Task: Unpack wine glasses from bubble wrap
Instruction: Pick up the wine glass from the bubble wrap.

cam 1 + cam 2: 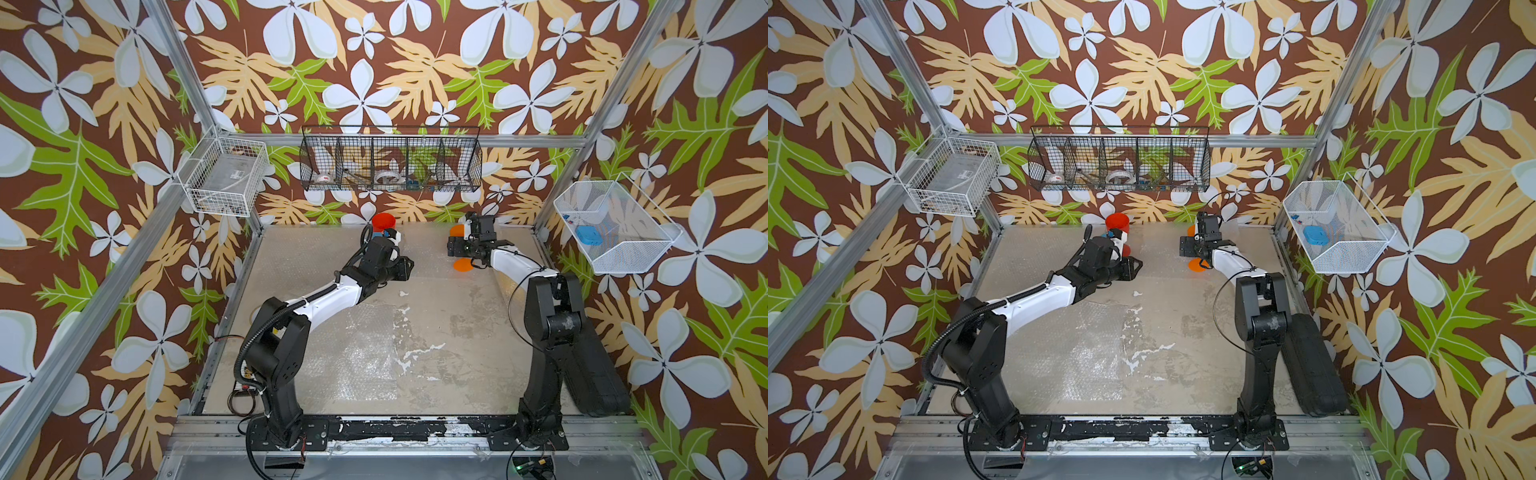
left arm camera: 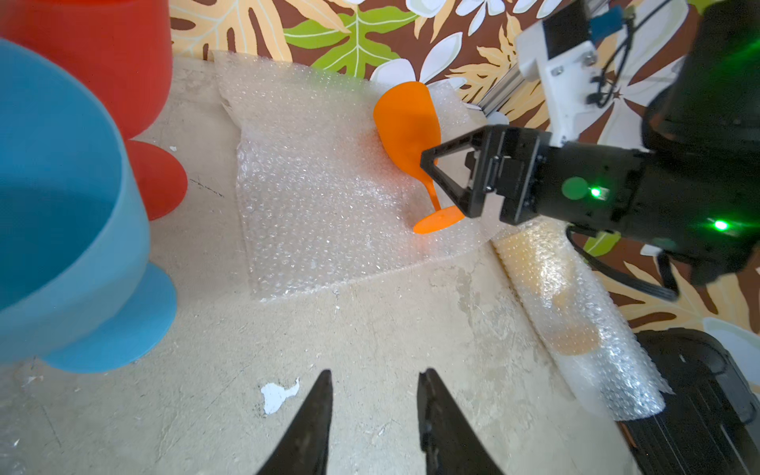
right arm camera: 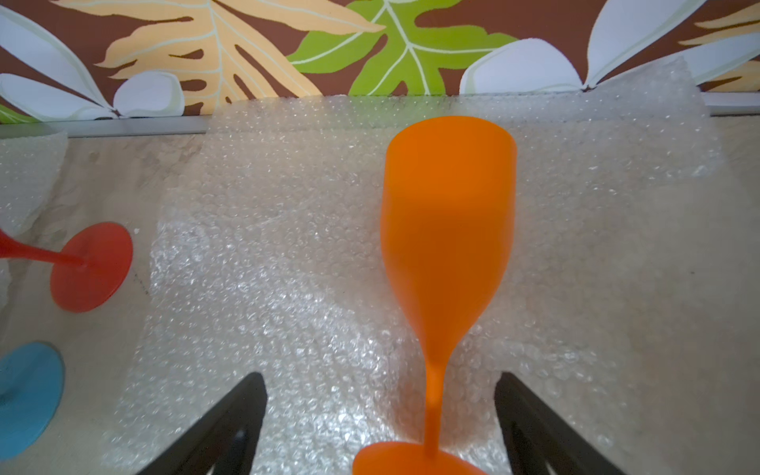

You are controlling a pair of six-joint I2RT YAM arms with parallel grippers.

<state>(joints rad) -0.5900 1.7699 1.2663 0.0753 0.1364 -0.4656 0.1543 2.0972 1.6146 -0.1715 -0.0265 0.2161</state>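
My right gripper moves outward and down next, past the stem onto the bowl, since the orange wine glass's bowl [image 1: 456, 229] [image 3: 448, 221] lies beyond its wide-open fingers.
An orange wine glass [image 3: 448, 230] lies on its side on a flat sheet of bubble wrap [image 3: 267, 267] at the back right of the table. My right gripper [image 3: 380, 376] is open, its fingers wide on either side of the stem without touching it. In both top views only the glass's foot [image 1: 462, 264] [image 1: 1196, 264] and a bit of the bowl show beside that gripper [image 1: 465, 249]. A red glass [image 2: 103, 53] and a light blue glass [image 2: 61, 230] stand upright at the back left. My left gripper [image 2: 377, 372] hangs open over bare table, holding nothing. A rolled bubble wrap tube [image 2: 575, 320] encloses a pale yellowish shape.
Another flat bubble sheet [image 1: 361, 353] lies in the front middle of the table. A black case [image 1: 598, 374] leans at the right edge. A black wire basket [image 1: 390, 162] hangs on the back wall, and white baskets [image 1: 226, 174] [image 1: 615, 226] hang at the sides.
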